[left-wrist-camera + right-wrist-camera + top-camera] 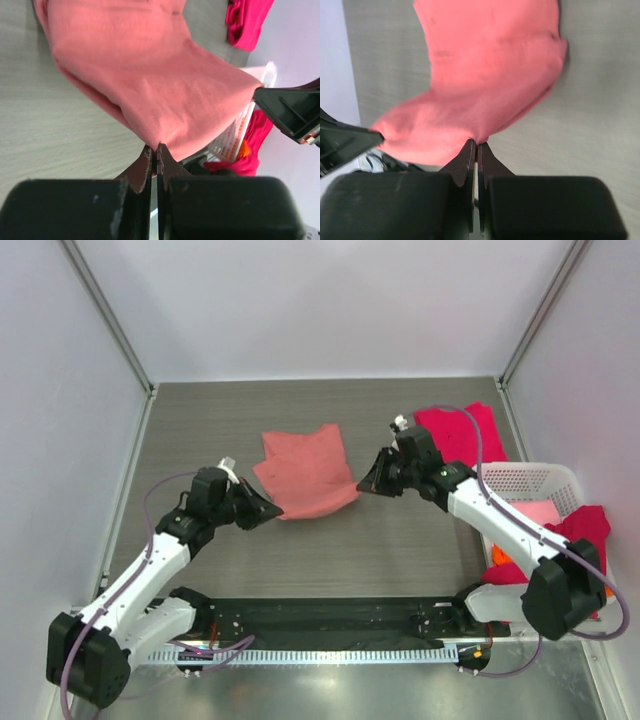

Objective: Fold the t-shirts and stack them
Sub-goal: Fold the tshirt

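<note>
Next, my right gripper carries the pinched cloth outward and releases it over the t-shirt's far corner nearer the basket, since that corner lies outward of the gripper.
A salmon-pink t-shirt, partly folded, lies on the grey table centre. My left gripper is shut on its near left corner; in the left wrist view the cloth rises from the pinched jaws. My right gripper is shut on its near right corner; the right wrist view shows the cloth held at the tips. A crimson-red t-shirt lies at the back right. Another crimson-red shirt, a light pink one and an orange one sit in or over the basket.
A white plastic lattice basket stands at the right edge, also in the left wrist view. Pale walls enclose the table on three sides. A black rail with the arm bases runs along the near edge.
</note>
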Tool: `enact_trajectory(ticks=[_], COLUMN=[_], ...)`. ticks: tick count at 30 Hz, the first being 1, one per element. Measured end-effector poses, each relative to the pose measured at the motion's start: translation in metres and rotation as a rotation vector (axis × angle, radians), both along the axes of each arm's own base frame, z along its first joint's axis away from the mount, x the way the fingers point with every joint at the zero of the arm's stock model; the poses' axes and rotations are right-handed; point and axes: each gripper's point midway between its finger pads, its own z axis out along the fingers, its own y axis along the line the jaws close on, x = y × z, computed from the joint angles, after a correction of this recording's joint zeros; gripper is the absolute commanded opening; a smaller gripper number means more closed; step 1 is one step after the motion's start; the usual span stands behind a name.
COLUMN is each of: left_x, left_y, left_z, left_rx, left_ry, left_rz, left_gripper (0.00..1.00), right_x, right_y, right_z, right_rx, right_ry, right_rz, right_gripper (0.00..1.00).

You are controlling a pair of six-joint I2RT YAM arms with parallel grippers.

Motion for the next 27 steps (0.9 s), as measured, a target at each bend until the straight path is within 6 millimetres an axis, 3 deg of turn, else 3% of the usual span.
enact_trajectory(ticks=[4, 11, 20, 27], left_x=[0.029, 0.087, 0.171, 0.230], left_y=[0.005, 0.021, 0.026, 0.042], left_z=[0.008, 0.005, 0.001, -0.019], left_rx=[0.011, 0.037, 0.045, 0.050], left_ry=[0.003, 0.008, 0.000, 0.013], left_rz=[0.045, 0.145, 0.216, 0.292], left_gripper=[0.00, 0.00, 0.00, 0.00], right_x=[0.041, 0.110, 0.199, 0.257], right_y=[0.010, 0.022, 0.028, 0.044], right_z=[0.020, 0.027, 0.016, -0.006], right_rx=[-0.004, 0.002, 0.053, 0.107], right_ry=[-0.043, -0.047, -0.046, -0.077], right_rz=[-0.014, -0.022, -0.028, -0.005], right_gripper=[0.01, 0.01, 0.01, 0.01])
